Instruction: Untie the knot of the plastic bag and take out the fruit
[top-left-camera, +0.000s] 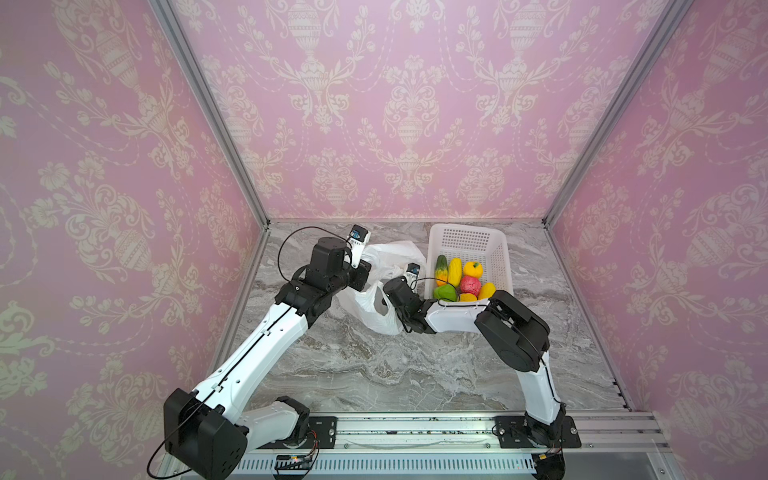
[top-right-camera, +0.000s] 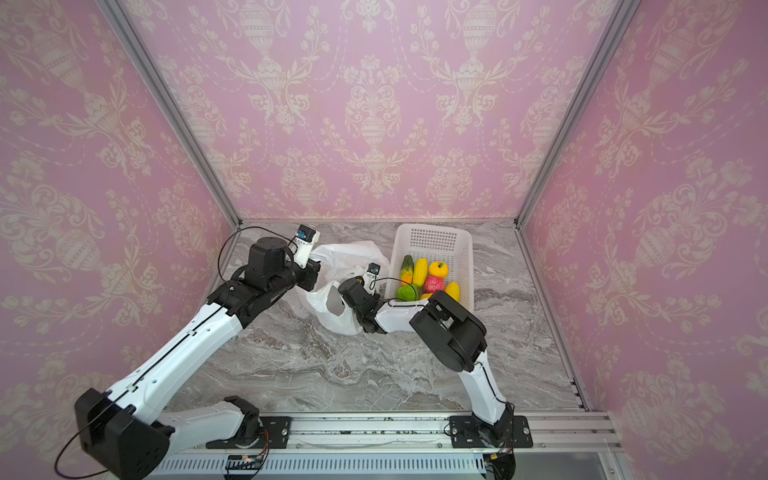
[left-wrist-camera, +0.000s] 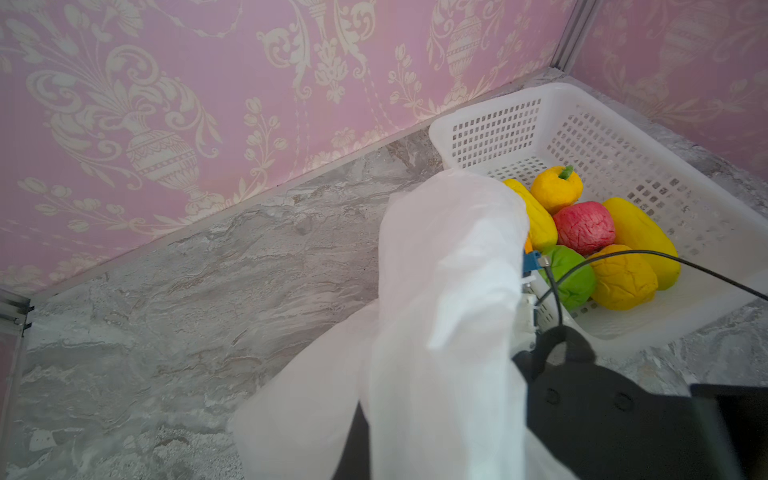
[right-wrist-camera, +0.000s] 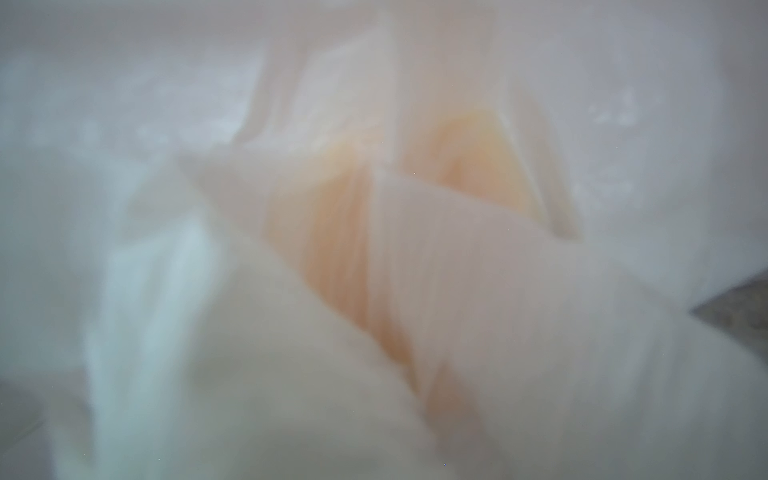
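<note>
My right gripper is due to move back to the near lower part of the bag and let go, because film still covers the orange tint.
The plastic bag (top-left-camera: 376, 309) is a thin white film, lifted off the marble between both arms in both top views. My left gripper (top-left-camera: 365, 272) holds its upper left part, and in the left wrist view the film (left-wrist-camera: 449, 291) streams straight out of the jaws and hides them. My right gripper (top-left-camera: 388, 298) is pushed into the bag from the right with its fingers buried. The right wrist view is filled with blurred film (right-wrist-camera: 540, 311) carrying an orange tint. Several fruit (top-left-camera: 470, 285) lie in the white basket (top-left-camera: 498, 253). The knot is out of view.
The basket stands at the back right, close to the back wall and right beside the bag. My right forearm (top-left-camera: 453, 318) runs along the basket's front edge. A black cable (left-wrist-camera: 665, 259) crosses over the fruit. Marble tabletop (top-left-camera: 374, 374) lies in front of the bag.
</note>
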